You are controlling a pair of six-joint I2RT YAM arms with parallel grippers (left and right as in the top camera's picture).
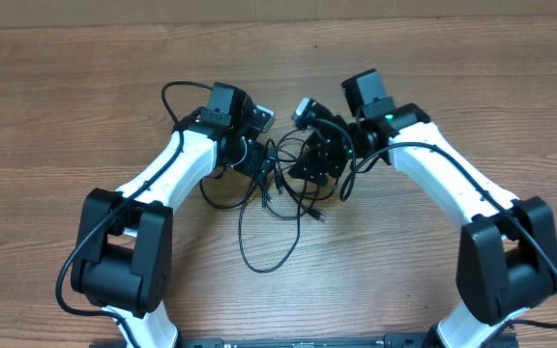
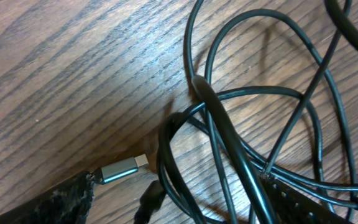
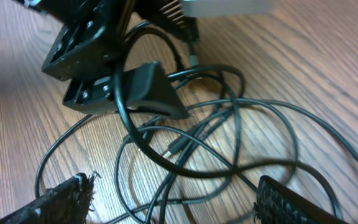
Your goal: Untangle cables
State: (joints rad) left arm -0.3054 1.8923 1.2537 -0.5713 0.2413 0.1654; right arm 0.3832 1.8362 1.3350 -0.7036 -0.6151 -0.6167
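My right gripper is already open, so it should go down toward the left gripper, onto the crossing parts of the cable below.
Several thin black cables (image 1: pixel 278 193) lie tangled on the wooden table, between the two arms. My left gripper (image 1: pixel 259 162) is at the tangle's left edge and my right gripper (image 1: pixel 309 164) at its upper right. In the left wrist view the left gripper (image 2: pixel 185 208) stands open, its fingers (image 2: pixel 55 202) wide apart, with cable loops (image 2: pixel 227 138) and a silver-tipped plug (image 2: pixel 124 168) on the wood between them. In the right wrist view the right gripper (image 3: pixel 176 205) is open over more cable strands (image 3: pixel 197 174). The left gripper's black body (image 3: pixel 114 81) sits just beyond them.
The wooden table (image 1: pixel 66 116) stretches out on all sides of the tangle. One cable loop (image 1: pixel 259 263) trails toward the near edge. Both white arms reach in from the bottom corners, and a thicker arm wire (image 1: pixel 174 89) arcs above the left wrist.
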